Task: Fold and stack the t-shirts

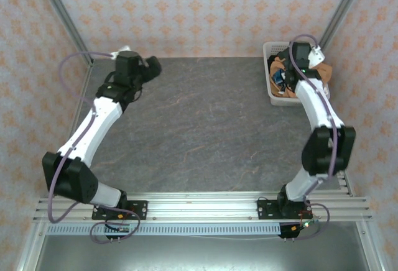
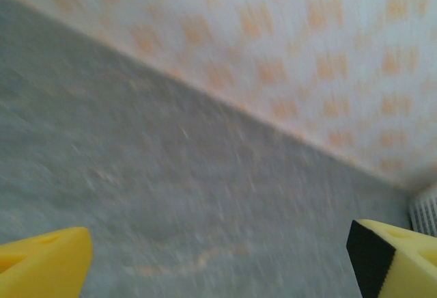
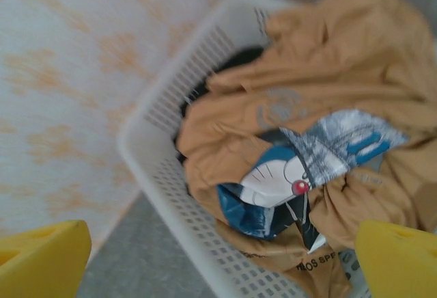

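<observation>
My right gripper goes down onto the blue-and-white cartoon print (image 3: 311,165) in the basket next, since the orange-tan t-shirt (image 3: 321,59) lies on top of the black one.
A light orange-tan t-shirt (image 3: 321,59) with a blue-and-white cartoon print (image 3: 300,175) lies crumpled in the white lattice basket (image 3: 171,175). A strip of black t-shirt (image 3: 235,61) shows under it near the basket's far wall. My right gripper (image 3: 222,271) hangs open above the back left part of the basket, its yellow fingertips (image 3: 41,260) wide apart with nothing between them. From above, the right gripper (image 1: 283,75) is over the basket (image 1: 268,50) at the back right, with orange cloth (image 1: 323,72) spilling over the rim. My left gripper (image 1: 151,67) stands open over bare table at the back left.
The grey mottled table (image 1: 205,122) stretches between the arms. Patterned walls close in the back and both sides. In the left wrist view the left gripper (image 2: 222,264) looks across the table (image 2: 171,195) at the back wall, with a corner of the basket (image 2: 427,209) at the right edge.
</observation>
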